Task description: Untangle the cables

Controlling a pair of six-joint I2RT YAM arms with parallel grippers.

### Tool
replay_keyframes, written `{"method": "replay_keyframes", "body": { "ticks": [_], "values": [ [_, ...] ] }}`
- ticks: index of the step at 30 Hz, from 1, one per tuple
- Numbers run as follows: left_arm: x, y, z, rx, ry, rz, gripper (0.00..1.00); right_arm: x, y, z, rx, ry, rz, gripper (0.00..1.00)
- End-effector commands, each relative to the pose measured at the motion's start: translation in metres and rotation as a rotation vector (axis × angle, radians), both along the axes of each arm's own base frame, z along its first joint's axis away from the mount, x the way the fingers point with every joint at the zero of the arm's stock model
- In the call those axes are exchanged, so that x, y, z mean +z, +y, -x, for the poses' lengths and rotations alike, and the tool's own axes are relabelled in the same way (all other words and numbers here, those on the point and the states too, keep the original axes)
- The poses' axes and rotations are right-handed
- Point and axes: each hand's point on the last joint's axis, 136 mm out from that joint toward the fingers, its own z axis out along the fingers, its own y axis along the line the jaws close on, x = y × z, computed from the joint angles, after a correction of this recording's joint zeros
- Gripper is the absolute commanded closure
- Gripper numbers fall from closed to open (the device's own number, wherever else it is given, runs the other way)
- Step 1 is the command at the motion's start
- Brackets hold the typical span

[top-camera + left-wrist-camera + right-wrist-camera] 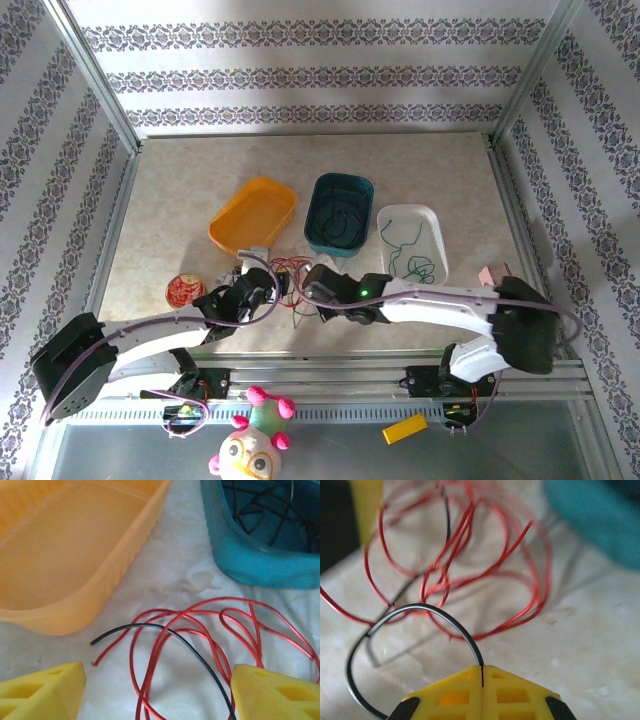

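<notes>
My right gripper rises and swings outward next, since the teal tray lies outward. It then releases the black cable over the teal tray (338, 185).
A tangle of red cables (290, 272) (200, 625) (470, 570) lies on the table in front of the trays, with one black cable (165, 630) running through it. My right gripper (482, 669) (312, 283) is shut on the black cable (420, 609), which arcs up out of the closed yellow fingertips. My left gripper (157, 680) (262, 285) is open, low over the tangle, with red and black strands lying between its yellow fingers (42, 695). Black cables lie in the teal tray (338, 185) (260, 565). Green cables lie in the white tray (436, 228).
The orange tray (228, 228) (65, 555) sits just behind the left gripper. A round red object (184, 290) lies at the left and a pink block (493, 273) at the right. Metal frame posts border the table.
</notes>
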Motion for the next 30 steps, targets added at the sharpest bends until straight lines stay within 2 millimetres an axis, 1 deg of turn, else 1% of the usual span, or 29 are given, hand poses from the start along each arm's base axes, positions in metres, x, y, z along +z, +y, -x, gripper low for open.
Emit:
{"method": "replay_keyframes", "body": {
  "ticks": [1, 6, 11, 21, 24, 26, 28, 30],
  "values": [
    [0.007, -0.015, -0.006, -0.055, -0.015, 0.017, 0.23, 0.037, -0.028, -0.022, -0.084, -0.160, 0.005, 0.99],
    [-0.005, -0.017, -0.007, -0.057, 0.007, -0.007, 0.24, 0.096, -0.061, -0.037, -0.173, -0.349, -0.047, 0.99],
    [-0.024, -0.017, -0.006, -0.061, 0.046, -0.034, 0.26, 0.152, -0.097, -0.047, -0.284, -0.503, -0.111, 0.98],
    [-0.057, -0.017, -0.003, -0.048, 0.116, -0.066, 0.26, 0.262, -0.158, -0.055, -0.438, -0.739, -0.268, 0.98],
    [-0.061, -0.017, -0.002, -0.044, 0.127, -0.063, 0.27, 0.285, -0.174, -0.064, -0.469, -0.782, -0.277, 0.98],
    [-0.060, -0.017, -0.003, -0.043, 0.126, -0.063, 0.27, 0.295, -0.182, -0.076, -0.486, -0.788, -0.274, 0.98],
    [-0.059, -0.017, -0.003, -0.042, 0.121, -0.061, 0.27, 0.301, -0.190, -0.092, -0.511, -0.780, -0.267, 0.98],
    [-0.057, -0.017, -0.004, -0.040, 0.117, -0.055, 0.27, 0.300, -0.197, -0.113, -0.547, -0.761, -0.257, 0.98]
  ]
}}
